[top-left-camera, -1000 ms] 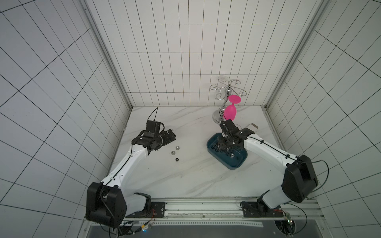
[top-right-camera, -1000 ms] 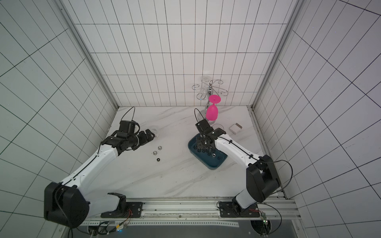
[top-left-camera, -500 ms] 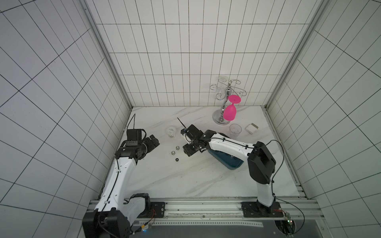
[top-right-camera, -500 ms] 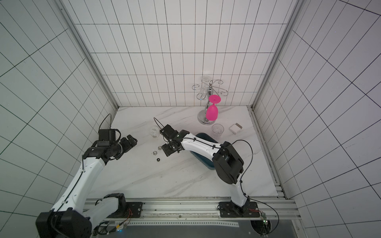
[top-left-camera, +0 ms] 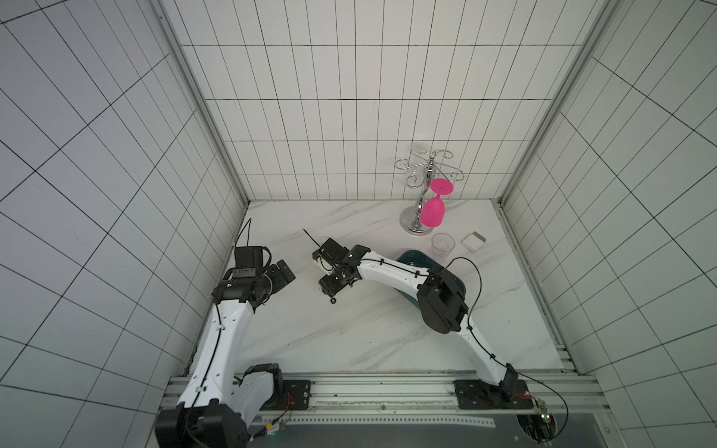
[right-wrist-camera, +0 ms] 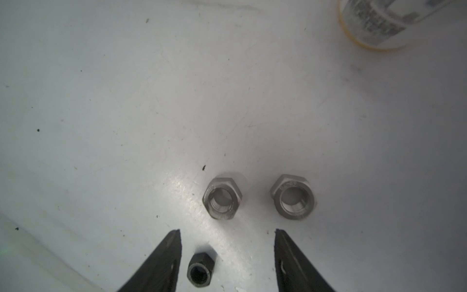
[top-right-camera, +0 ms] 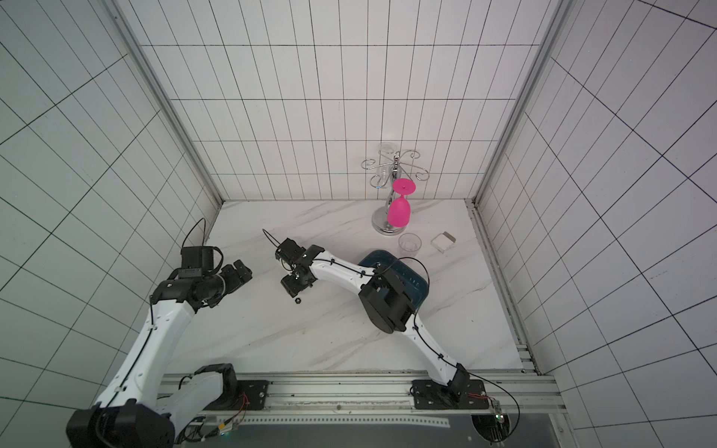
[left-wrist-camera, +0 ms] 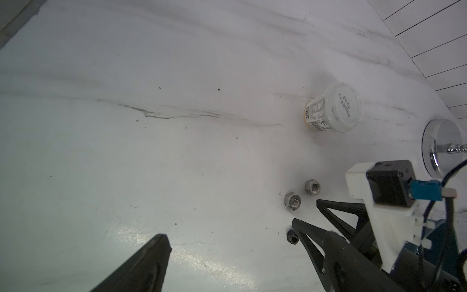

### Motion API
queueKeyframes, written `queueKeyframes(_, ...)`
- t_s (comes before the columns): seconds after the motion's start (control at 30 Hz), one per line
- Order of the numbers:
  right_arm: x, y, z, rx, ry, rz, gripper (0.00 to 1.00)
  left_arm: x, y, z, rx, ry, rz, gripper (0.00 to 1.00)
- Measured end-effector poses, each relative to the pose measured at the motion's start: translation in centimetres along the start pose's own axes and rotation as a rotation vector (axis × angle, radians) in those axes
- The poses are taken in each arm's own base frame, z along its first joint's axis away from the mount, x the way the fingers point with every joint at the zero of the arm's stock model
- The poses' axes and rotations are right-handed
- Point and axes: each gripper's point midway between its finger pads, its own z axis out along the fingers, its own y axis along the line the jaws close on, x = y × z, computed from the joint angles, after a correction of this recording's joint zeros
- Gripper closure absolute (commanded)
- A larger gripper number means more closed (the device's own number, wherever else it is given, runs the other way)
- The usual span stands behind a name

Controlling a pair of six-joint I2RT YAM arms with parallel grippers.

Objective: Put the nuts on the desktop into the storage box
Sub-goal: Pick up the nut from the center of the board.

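My right gripper is above the silver nut nearest the black one, which lies just beyond the finger gap, so it will next move gently down and toward my left gripper, onto that silver nut.
Three nuts lie on the desktop (top-left-camera: 349, 341). In the right wrist view two silver nuts (right-wrist-camera: 222, 198) (right-wrist-camera: 293, 197) sit just beyond my right gripper (right-wrist-camera: 227, 231). That gripper is open and low over the marble, and a small black nut (right-wrist-camera: 200, 269) lies between its fingers, close to one of them. In both top views the black nut (top-left-camera: 333, 300) (top-right-camera: 298, 300) shows at the right gripper (top-left-camera: 329, 291) tip. My left gripper (top-left-camera: 285, 271) (left-wrist-camera: 227, 228) hangs open and empty to the left. The right arm partly covers the teal storage box (top-left-camera: 409, 256).
A small labelled white jar (left-wrist-camera: 333, 111) stands behind the nuts. At the back right are a chrome glass rack (top-left-camera: 417, 227) with a pink glass (top-left-camera: 432, 211), a clear cup (top-left-camera: 443, 245) and a small white box (top-left-camera: 474, 242). Tiled walls close in three sides.
My right arm has swung left from over the storage box to the nuts and lowered, with its jaws a little wider. My left arm has pulled back toward the left wall.
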Motion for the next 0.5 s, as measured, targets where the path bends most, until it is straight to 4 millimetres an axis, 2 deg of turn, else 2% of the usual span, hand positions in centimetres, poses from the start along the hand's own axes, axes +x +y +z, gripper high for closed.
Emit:
queueKeyframes(0.3, 0.6, 0.6, 1.4, -0.007, 0.036, -0.017, 0.39, -0.5, 0.6, -0.5, -0.018, -0.029, 0.007, 0.02)
queueKeyframes(0.5, -0.2, 0.9, 1.9, -0.009, 0.021, -0.027, 0.39, -0.5, 0.6, -0.6, -0.015, -0.031, 0.011, 0.02)
